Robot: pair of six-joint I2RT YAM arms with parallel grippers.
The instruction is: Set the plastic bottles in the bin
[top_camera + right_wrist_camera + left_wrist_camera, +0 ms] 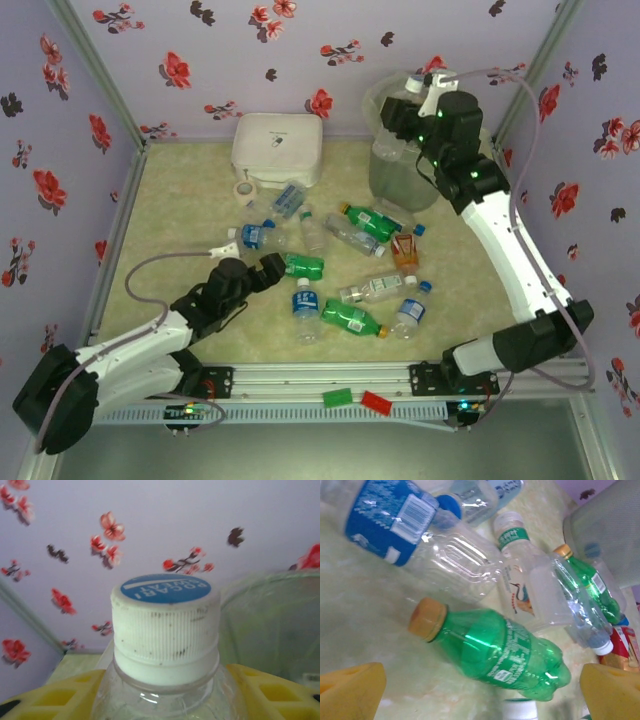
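Next, my right gripper eases outward and down over the bin's opening (272, 630) below and releases, since the clear bottle (165, 630) is still beside the bin's rim.
Several plastic bottles lie scattered on the table, among them a green one (302, 266) with an orange cap. My left gripper (262, 272) stands open just short of it. In the left wrist view this green bottle (495, 652) lies on its side ahead of my left gripper (482, 697), between the lines of the yellow fingertips (350, 692). My right gripper (422, 102) is raised over the bin (400, 172) and shut on a clear bottle (165, 630) with a white, blue-topped cap. The bin rim (280, 615) shows just behind that bottle.
A white rounded box (278, 148) stands at the back, with a small tape roll (243, 190) in front of it. A small orange-red pack (405, 250) lies among the bottles. Green (337, 397) and red (376, 402) blocks rest on the front rail. Floral walls enclose the table.
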